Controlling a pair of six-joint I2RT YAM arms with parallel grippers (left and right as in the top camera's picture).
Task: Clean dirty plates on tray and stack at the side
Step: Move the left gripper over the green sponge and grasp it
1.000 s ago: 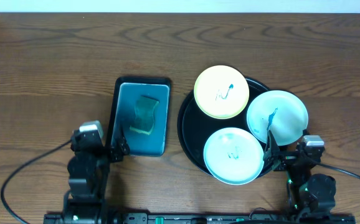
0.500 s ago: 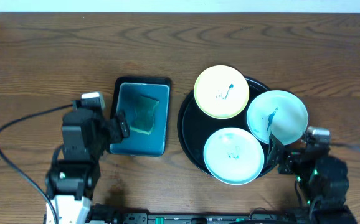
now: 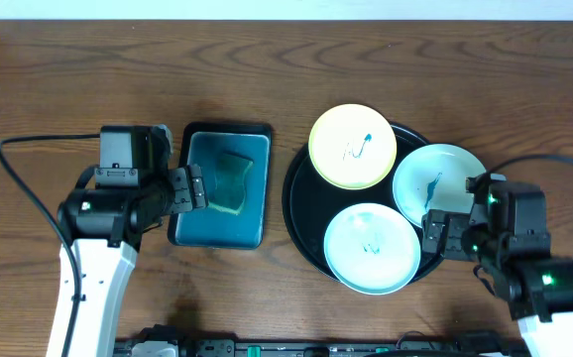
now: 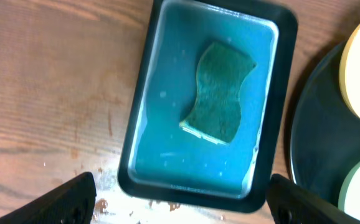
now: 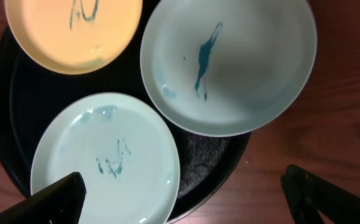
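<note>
The green sponge lies in the teal tray ahead of my left gripper's open fingers, so this gripper will next move outward and down to the sponge's middle (image 3: 230, 183) (image 4: 219, 92).
Three plates with teal scribbles lie on the black round tray (image 3: 297, 213): a pale yellow one (image 3: 353, 147) at the back, a mint one (image 3: 441, 184) on the right overhanging the rim, and a mint one (image 3: 371, 248) at the front. My right gripper (image 3: 435, 236) is open and empty, above the tray's front right rim. In the right wrist view its fingers (image 5: 192, 202) straddle the front plate (image 5: 105, 162) and bare wood; the right plate (image 5: 230, 62) and yellow plate (image 5: 74, 34) also show there. My left gripper (image 3: 191, 188) is open and empty at the teal tray's left side.
A rectangular teal tray (image 3: 192, 223) left of the black tray holds a green sponge (image 3: 231, 181), also seen in the left wrist view (image 4: 220, 93). Wet smears lie on the wood in front of it (image 4: 118, 199). Brown wood tabletop (image 3: 88, 89) surrounds everything.
Both arms have lifted from the front edge and reached farther onto the table. The left gripper now hovers by the teal tray, the right by the black tray's front right. Plates unmoved.
</note>
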